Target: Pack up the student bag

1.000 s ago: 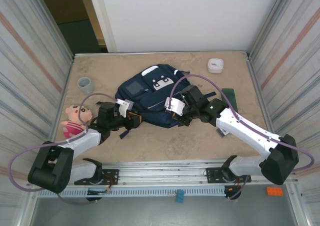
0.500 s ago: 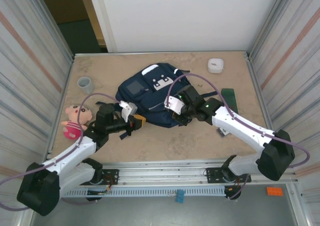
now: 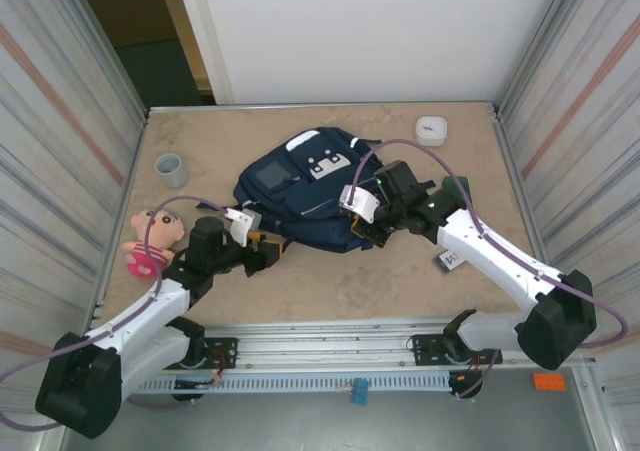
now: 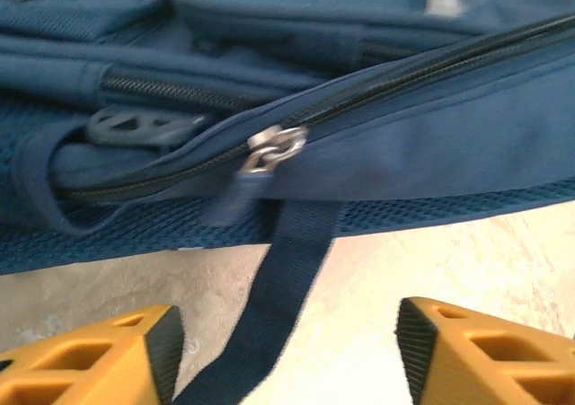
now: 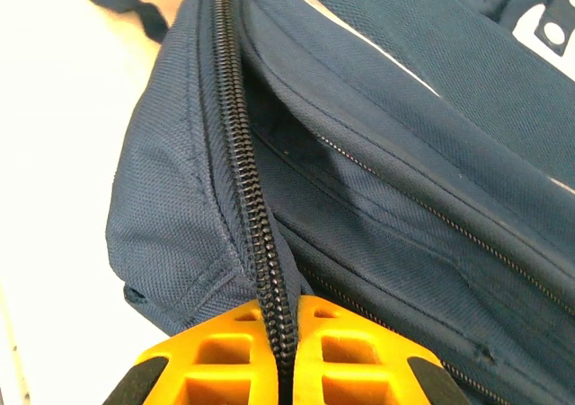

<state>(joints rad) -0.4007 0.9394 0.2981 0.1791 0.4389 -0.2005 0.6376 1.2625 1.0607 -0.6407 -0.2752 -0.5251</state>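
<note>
The black zipper band (image 5: 277, 304) lies directly between my right gripper's orange fingers, so next my right gripper should stay at the bag's near corner and open to release it.
The student bag (image 3: 300, 186) lies flat in the middle of the table, navy blue with white patches near its top. My left gripper (image 3: 266, 249) stands open just off the bag's near left edge. In the left wrist view its orange fingers (image 4: 99, 360) flank a dark strap (image 4: 287, 270) that lies loose on the table. A silver zipper pull (image 4: 272, 148) sits ahead on the bag (image 4: 404, 136). My right gripper (image 3: 374, 229) is at the bag's near right corner. In the right wrist view this gripper (image 5: 286, 356) is shut on the black zipper seam (image 5: 247, 198) of the bag (image 5: 422, 154).
A pink plush doll (image 3: 150, 239) lies at the left and a grey cup (image 3: 171, 168) behind it. A white round container (image 3: 432, 129) sits at the back right. A dark green flat object (image 3: 459, 193) lies right of my right arm. Metal walls close both sides.
My left gripper has opened and drawn back from the bag's edge toward the near left. My right gripper, still shut on the seam, has moved slightly right and back.
</note>
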